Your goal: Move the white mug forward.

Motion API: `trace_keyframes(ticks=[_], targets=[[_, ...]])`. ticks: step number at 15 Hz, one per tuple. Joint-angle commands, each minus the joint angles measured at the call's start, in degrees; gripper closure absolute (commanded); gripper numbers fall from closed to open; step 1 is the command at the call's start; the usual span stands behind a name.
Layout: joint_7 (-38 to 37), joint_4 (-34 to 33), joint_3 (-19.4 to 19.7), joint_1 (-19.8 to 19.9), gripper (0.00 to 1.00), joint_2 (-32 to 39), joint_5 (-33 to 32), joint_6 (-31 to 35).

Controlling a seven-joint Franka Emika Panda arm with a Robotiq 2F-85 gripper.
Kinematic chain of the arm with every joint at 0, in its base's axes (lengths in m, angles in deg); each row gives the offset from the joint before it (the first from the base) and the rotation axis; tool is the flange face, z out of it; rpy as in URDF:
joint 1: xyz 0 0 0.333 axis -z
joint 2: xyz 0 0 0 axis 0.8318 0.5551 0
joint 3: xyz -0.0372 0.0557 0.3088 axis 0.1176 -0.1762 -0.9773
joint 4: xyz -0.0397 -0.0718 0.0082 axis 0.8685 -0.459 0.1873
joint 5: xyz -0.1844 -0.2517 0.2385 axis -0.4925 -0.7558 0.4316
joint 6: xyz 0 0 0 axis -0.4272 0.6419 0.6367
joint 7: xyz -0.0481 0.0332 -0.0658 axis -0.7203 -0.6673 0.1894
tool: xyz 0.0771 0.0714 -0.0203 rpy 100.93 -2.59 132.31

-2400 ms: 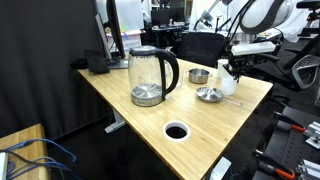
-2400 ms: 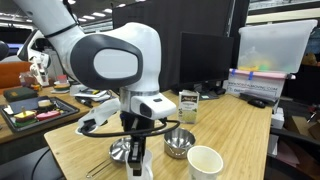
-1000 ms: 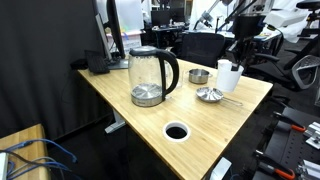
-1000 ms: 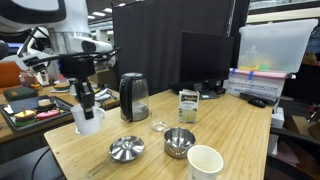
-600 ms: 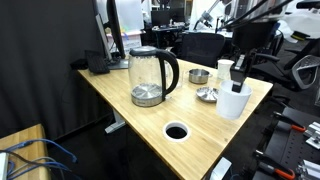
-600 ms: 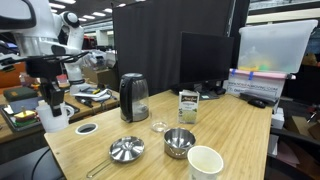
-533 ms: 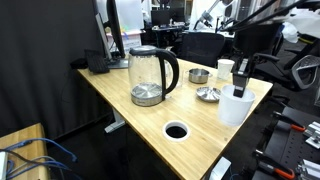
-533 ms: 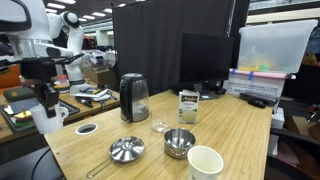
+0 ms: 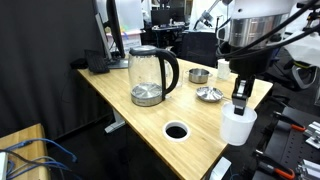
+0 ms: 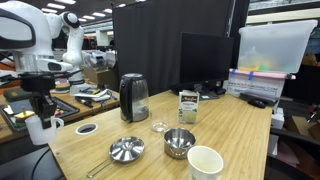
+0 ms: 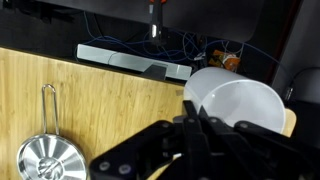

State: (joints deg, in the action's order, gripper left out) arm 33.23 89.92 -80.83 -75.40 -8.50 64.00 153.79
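The mug hangs past the table's edge, so the robot's gripper will next move toward the flat silver pan and lower to release the mug (image 9: 237, 128) on bare tabletop (image 9: 208, 128) beside the cable hole.
My gripper (image 9: 238, 107) is shut on the white mug (image 9: 237, 128), one finger inside its rim. It holds the mug upright in the air, just past the wooden table's (image 9: 190, 112) edge near a corner. In the other exterior view, gripper (image 10: 39, 116) and mug (image 10: 38, 130) hang at the far left, beside the table's (image 10: 235, 140) end. In the wrist view the mug's open mouth (image 11: 243, 106) fills the right side under the dark fingers (image 11: 200, 126), out beyond the table edge (image 11: 100, 95).
On the table stand a glass kettle (image 9: 150, 76), a flat silver pan (image 9: 209, 94), a small metal bowl (image 9: 198, 75) and a round cable hole (image 9: 176, 131). A larger cream cup (image 10: 204, 162) and a small carton (image 10: 187, 105) also show. Machinery stands beyond the table.
My gripper has lifted the white mug from beside the pan and carried it along the table and out past its edge, lowering it as it went.
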Motion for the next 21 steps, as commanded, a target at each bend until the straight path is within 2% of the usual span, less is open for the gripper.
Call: trace_keyframes(ticks=[1,6,9,15,19,20,21], targets=[[2.1,-2.8,1.6,2.6,0.99,4.1,-0.4,2.3],[6.0,-5.2,3.5,3.4,0.99,7.0,0.2,3.5],[11.9,-5.2,5.2,3.6,0.99,7.8,-0.1,4.8],[21.3,-6.2,7.8,5.9,0.99,11.3,-5.6,8.5],[22.7,-6.9,7.8,6.3,0.99,14.5,-8.1,11.1],[22.6,-7.1,7.8,6.2,0.73,15.3,-8.1,11.1],[22.4,-7.3,7.8,6.3,0.72,15.8,-8.5,11.4]])
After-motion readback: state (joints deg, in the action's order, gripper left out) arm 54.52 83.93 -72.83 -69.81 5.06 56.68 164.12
